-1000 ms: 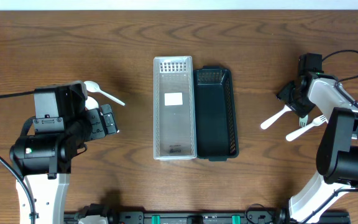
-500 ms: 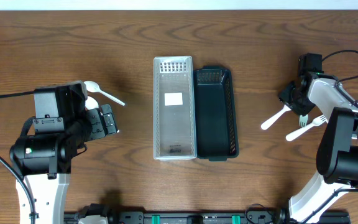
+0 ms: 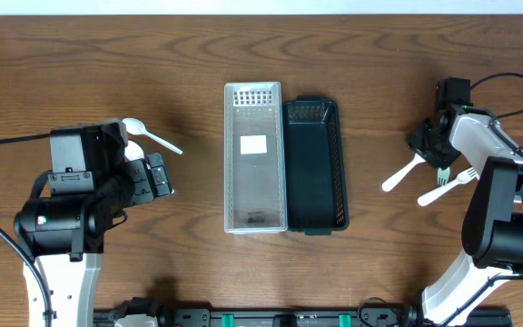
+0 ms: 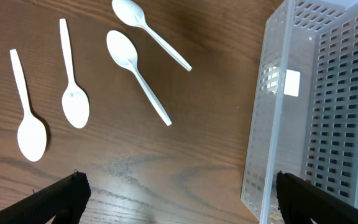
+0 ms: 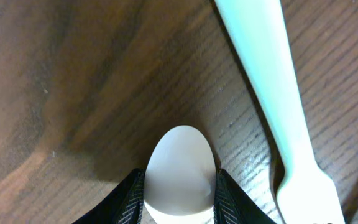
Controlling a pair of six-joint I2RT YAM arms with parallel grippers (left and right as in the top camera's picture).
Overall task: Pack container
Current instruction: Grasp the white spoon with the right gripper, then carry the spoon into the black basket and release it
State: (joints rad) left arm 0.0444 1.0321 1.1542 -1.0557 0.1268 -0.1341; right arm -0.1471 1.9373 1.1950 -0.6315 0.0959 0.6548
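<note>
Next, my right gripper carries the white utensil (image 5: pixel 180 162) up, then to the left in the overhead view and down into the dark green basket (image 3: pixel 341 163), which stands empty.
A clear slotted basket (image 3: pixel 228 154) and a dark green basket (image 3: pixel 341 163) stand side by side at the table's middle. My left gripper (image 3: pixel 157 174) is open and empty over bare wood (image 4: pixel 179 199), left of the clear basket (image 4: pixel 316 106). Several white spoons (image 4: pixel 135 68) lie beyond it; one shows in the overhead view (image 3: pixel 148 136). My right gripper (image 3: pixel 428 145) is shut on the rounded end of a white utensil (image 5: pixel 180 162), which lies on the table (image 3: pixel 399 173). Its jaws (image 5: pixel 180 186) press on both sides of it.
A white fork (image 3: pixel 448 186) lies just right of the held utensil. A pale green utensil handle (image 5: pixel 266 74) lies close beside the right jaws, and a green bit shows in the overhead view (image 3: pixel 443 174). The right arm's cable loops at the far right.
</note>
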